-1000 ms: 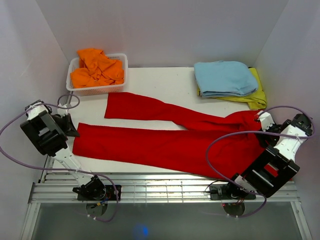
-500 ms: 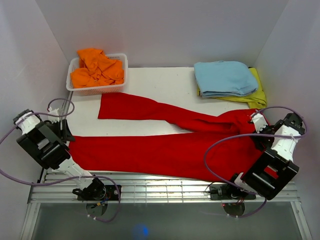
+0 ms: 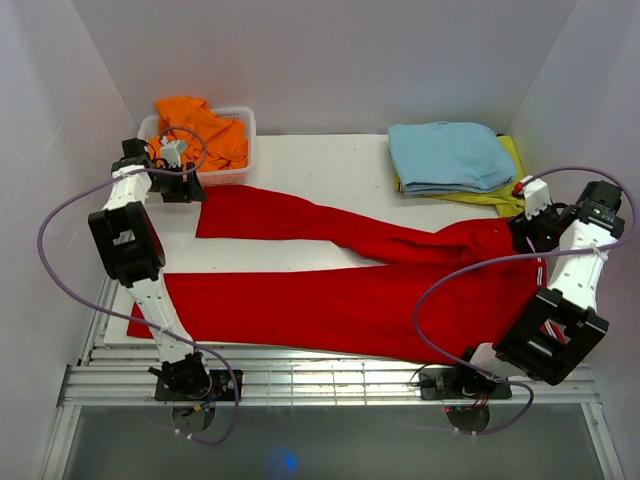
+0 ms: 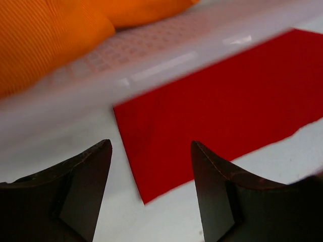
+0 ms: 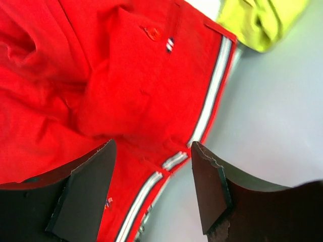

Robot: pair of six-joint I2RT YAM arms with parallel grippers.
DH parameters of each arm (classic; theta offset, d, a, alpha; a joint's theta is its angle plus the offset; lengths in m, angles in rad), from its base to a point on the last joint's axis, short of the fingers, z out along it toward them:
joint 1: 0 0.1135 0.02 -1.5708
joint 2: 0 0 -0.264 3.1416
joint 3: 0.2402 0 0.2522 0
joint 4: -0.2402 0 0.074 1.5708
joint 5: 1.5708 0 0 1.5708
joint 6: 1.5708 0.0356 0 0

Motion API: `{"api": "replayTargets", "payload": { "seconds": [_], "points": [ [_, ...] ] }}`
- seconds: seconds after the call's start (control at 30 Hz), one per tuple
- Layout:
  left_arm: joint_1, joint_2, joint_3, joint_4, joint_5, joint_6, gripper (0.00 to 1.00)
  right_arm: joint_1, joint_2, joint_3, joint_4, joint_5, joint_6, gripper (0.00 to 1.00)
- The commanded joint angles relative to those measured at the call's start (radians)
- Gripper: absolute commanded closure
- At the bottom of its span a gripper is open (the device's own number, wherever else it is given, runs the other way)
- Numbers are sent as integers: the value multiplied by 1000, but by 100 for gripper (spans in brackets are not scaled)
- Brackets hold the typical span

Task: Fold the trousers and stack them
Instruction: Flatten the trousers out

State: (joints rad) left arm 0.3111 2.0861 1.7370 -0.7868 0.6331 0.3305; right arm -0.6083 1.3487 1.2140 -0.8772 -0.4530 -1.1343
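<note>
The left gripper moves down and back from the basket onto the middle of the far leg's cuff (image 4: 132,155) next. The basket's rim crowds the cuff's far corner.
The red trousers (image 3: 340,290) lie spread over the white table (image 3: 320,160), both legs running left and the waist at the right. My left gripper (image 3: 192,188) hovers open at the far leg's cuff beside the basket. In the left wrist view the cuff corner (image 4: 151,166) sits between the open fingers (image 4: 86,181) of the left gripper (image 4: 150,147), with nothing gripped. My right gripper (image 3: 522,228) is open over the waist. In the right wrist view that gripper (image 5: 153,146) straddles the white-striped waistband (image 5: 212,96) without closing on it.
A white basket (image 3: 240,120) holding an orange garment (image 3: 195,140) stands at the back left, close to my left gripper. A folded light blue garment (image 3: 450,155) lies on a yellow-green one (image 3: 515,195) at the back right. The near leg's cuff (image 3: 140,325) reaches the table's left front edge.
My left arm has let go of the near leg's cuff and swung from the front left up to the far cuff by the basket. The right gripper shifted slightly farther back over the waist.
</note>
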Motion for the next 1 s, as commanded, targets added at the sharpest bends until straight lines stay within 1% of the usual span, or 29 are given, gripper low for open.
{"api": "replayTargets", "payload": {
  "seconds": [0.0, 0.07, 0.17, 0.23, 0.37, 0.4, 0.43, 0.47, 0.5, 0.6, 0.63, 0.7, 0.77, 0.87, 0.9, 0.97],
  "points": [
    [-15, 100, 133, 60, -21, -148, 26, 70, 61, 35, 69, 57, 126, 34],
    [-33, 153, 174, 70, -30, -162, 26, 84, 81, 33, 122, 92, 162, 34],
    [-46, 172, 145, 122, -55, -200, 26, 90, 127, 33, 161, 135, 212, 34],
    [-56, 181, 127, 138, -90, -215, 26, 91, 158, 35, 155, 152, 228, 34],
    [-73, 132, 4, 190, -122, -229, 30, 93, 165, 4, 156, 168, 222, 35],
    [-79, 117, -66, 201, -131, -229, 31, 93, 159, -14, 156, 169, 217, 35],
    [-90, 102, -105, 210, -172, -228, 32, 94, 158, -22, 155, 169, 208, 35],
    [-95, 86, -141, 240, -197, -229, 32, 94, 152, -31, 155, 174, 205, 35],
    [-96, 50, -219, 262, -213, -241, 32, 94, 148, -50, 156, 175, 202, 35],
    [-101, -1, -315, 331, -234, -261, 31, 94, 129, -73, 159, 171, 191, 35],
    [-109, -3, -345, 331, -245, -265, 32, 94, 124, -85, 167, 171, 188, 35],
    [-115, -6, -375, 350, -263, -272, 42, 94, 112, -90, 173, 165, 188, 35],
    [-119, -11, -409, 360, -269, -280, 48, 94, 109, -91, 169, 160, 186, 35],
    [-125, -9, -425, 359, -274, -284, 65, 94, 106, -93, 165, 155, 186, 35],
    [-127, -8, -425, 356, -267, -286, 81, 94, 104, -94, 165, 155, 180, 35],
    [-124, -18, -407, 324, -265, -282, 100, 94, 99, -106, 168, 160, 170, 36]
  ]
}}
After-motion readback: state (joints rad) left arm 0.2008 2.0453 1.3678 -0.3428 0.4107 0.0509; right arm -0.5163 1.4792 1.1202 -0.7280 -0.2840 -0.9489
